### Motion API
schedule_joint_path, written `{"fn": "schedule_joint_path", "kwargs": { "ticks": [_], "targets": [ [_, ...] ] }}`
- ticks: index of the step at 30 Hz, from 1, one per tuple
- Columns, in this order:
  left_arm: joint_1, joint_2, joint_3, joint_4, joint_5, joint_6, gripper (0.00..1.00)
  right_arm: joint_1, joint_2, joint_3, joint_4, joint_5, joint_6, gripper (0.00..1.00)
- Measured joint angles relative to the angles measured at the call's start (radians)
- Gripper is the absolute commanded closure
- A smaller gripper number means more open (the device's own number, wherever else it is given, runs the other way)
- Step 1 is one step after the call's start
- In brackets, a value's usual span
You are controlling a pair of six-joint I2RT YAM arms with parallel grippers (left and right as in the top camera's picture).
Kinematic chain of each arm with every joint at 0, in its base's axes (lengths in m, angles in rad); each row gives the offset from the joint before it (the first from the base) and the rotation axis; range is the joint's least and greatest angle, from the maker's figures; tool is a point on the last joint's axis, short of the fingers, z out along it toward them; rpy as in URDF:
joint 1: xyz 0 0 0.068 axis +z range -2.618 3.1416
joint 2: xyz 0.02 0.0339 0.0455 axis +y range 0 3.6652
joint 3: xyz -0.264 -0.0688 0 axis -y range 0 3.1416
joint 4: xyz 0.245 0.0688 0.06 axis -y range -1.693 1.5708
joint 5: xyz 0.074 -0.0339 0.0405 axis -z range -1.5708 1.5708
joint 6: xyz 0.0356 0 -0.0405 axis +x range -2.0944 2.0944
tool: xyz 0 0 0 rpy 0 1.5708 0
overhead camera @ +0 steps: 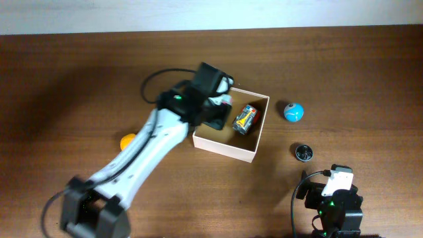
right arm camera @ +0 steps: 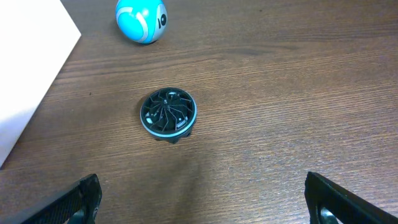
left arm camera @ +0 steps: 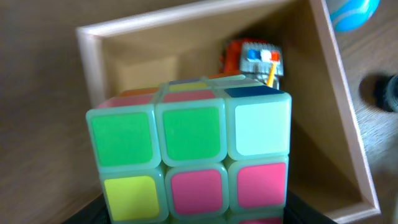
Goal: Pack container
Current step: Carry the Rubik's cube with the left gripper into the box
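I should next lower my left gripper into the box and let go of the colour puzzle cube (left arm camera: 189, 149) beside the toy, on the bare bottom of the box below the gripper.
The container (overhead camera: 225, 151) is a square shallow box, white outside and tan inside, at mid-table. In it lies an orange and grey toy (overhead camera: 245, 119). My left gripper (overhead camera: 217, 111) is over the box's left part, shut on a colour puzzle cube (left arm camera: 189, 149) with green, pink and yellow tiles. In the left wrist view the cube fills the foreground above the box's inside (left arm camera: 339, 106), with the toy (left arm camera: 255, 59) behind it. My right gripper (right arm camera: 202, 199) is open and empty, low at the front right (overhead camera: 340, 178). The box's white wall (right arm camera: 25, 81) shows at left there.
A blue ball (overhead camera: 294, 112) lies right of the box, also in the right wrist view (right arm camera: 141, 20). A black round disc (overhead camera: 303, 152) lies in front of it, just ahead of my right gripper (right arm camera: 168, 114). An orange object (overhead camera: 127, 141) peeks out beside the left arm.
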Motion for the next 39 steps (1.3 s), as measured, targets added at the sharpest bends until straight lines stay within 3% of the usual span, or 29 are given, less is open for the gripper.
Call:
{"fn": "schedule_joint_path", "kwargs": {
  "ticks": [14,17,19,20,21,28,39],
  "targets": [
    [0.002,0.214,-0.006,0.166,-0.069,0.0,0.52,0.0,0.0,0.0,0.0,0.0,0.0,0.01],
    [0.013,0.238,-0.006,0.181,-0.072,0.001,0.32,0.0,0.0,0.0,0.0,0.0,0.0,0.01],
    [0.021,0.243,-0.006,0.187,-0.075,0.007,0.25,0.0,0.0,0.0,0.0,0.0,0.0,0.01],
    [0.024,0.243,-0.006,0.188,-0.079,0.008,0.09,0.0,0.0,0.0,0.0,0.0,0.0,0.01],
    [0.027,0.243,-0.006,0.188,-0.081,0.01,0.01,0.0,0.0,0.0,0.0,0.0,0.0,0.01],
    [0.031,0.243,-0.005,0.111,-0.092,-0.006,0.01,0.0,0.0,0.0,0.0,0.0,0.0,0.01],
    [0.031,0.241,-0.002,0.057,-0.129,-0.125,0.01,0.0,0.0,0.0,0.0,0.0,0.0,0.01]
  ]
}}
